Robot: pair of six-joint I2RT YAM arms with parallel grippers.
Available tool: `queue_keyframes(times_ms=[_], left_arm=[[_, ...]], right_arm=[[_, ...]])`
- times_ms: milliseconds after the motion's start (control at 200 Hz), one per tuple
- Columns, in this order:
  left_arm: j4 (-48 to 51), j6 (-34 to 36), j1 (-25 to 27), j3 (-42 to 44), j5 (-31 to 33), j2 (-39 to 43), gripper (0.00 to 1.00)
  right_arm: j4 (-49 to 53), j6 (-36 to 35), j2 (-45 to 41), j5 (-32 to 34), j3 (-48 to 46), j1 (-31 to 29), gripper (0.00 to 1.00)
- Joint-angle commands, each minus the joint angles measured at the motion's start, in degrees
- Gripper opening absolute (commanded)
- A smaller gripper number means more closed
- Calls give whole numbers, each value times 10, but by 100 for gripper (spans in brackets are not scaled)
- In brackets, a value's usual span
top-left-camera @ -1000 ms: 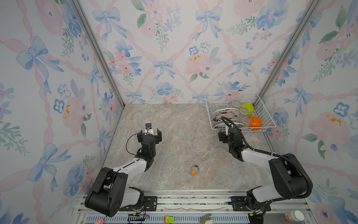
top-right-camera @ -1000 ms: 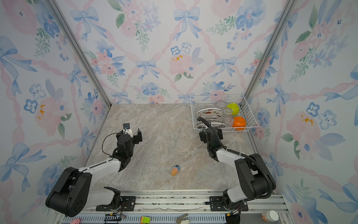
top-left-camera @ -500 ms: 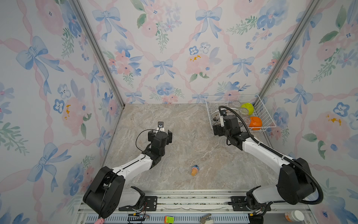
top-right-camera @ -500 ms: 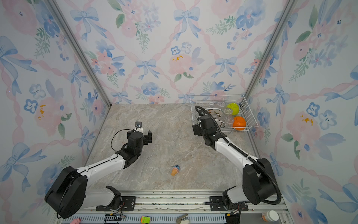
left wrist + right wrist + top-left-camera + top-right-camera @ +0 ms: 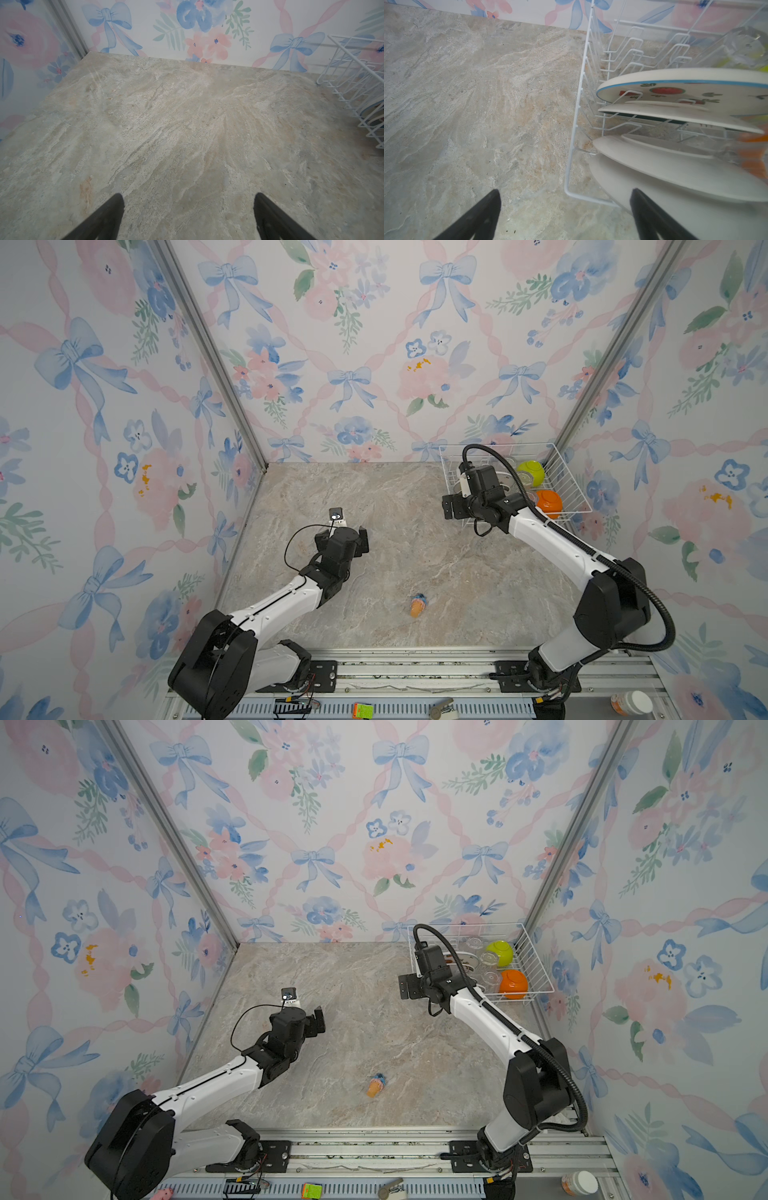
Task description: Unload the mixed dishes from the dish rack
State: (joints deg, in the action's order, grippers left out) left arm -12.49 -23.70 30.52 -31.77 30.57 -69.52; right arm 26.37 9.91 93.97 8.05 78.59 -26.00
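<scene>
My right gripper lowers its open fingers astride the side rim wire by the dish rack's near corner (image 5: 568,175) below and closes next, since the wire stands clear of the plates.
The white wire dish rack (image 5: 582,506) (image 5: 540,977) stands in the back right corner. Several white plates stand on edge in it, one printed with watermelon slices (image 5: 695,91). Beside them are clear glasses (image 5: 489,959), a lime-green bowl (image 5: 531,472) (image 5: 500,952) and an orange bowl (image 5: 548,503) (image 5: 513,984). My right gripper (image 5: 471,506) (image 5: 565,190) is open and empty above the rack's near left corner (image 5: 571,166): one finger is over the table, the other over the nearest plate (image 5: 675,172). My left gripper (image 5: 343,539) (image 5: 188,194) hangs open and empty over the bare table left of the middle.
A small orange-and-blue toy (image 5: 417,605) (image 5: 376,1085) lies on the marble table towards the front. Flowered walls close in the left, back and right sides. The front rail carries a green-and-orange cube (image 5: 363,711) and a white bottle (image 5: 629,703).
The right arm has stretched away from the front rail. The right gripper has risen and moved to the rack's left near corner. The left gripper has moved right, towards the table's middle.
</scene>
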Motion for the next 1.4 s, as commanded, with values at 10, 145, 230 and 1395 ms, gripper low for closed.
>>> queue_keyframes(times_ms=[10, 145, 230, 1395], left_arm=[[10, -25, 4, 17, 0, 10, 98], [9, -26, 4, 19, 4, 20, 98], [8, -29, 4, 25, 7, 26, 98], [9, -39, 4, 57, 20, 64, 98]], right_arm=[[49, 18, 41, -8, 52, -7, 97], [61, 22, 79, 0, 87, -6, 92], [80, 22, 110, -2, 115, -6, 85], [141, 42, 233, 11, 214, -26, 34]])
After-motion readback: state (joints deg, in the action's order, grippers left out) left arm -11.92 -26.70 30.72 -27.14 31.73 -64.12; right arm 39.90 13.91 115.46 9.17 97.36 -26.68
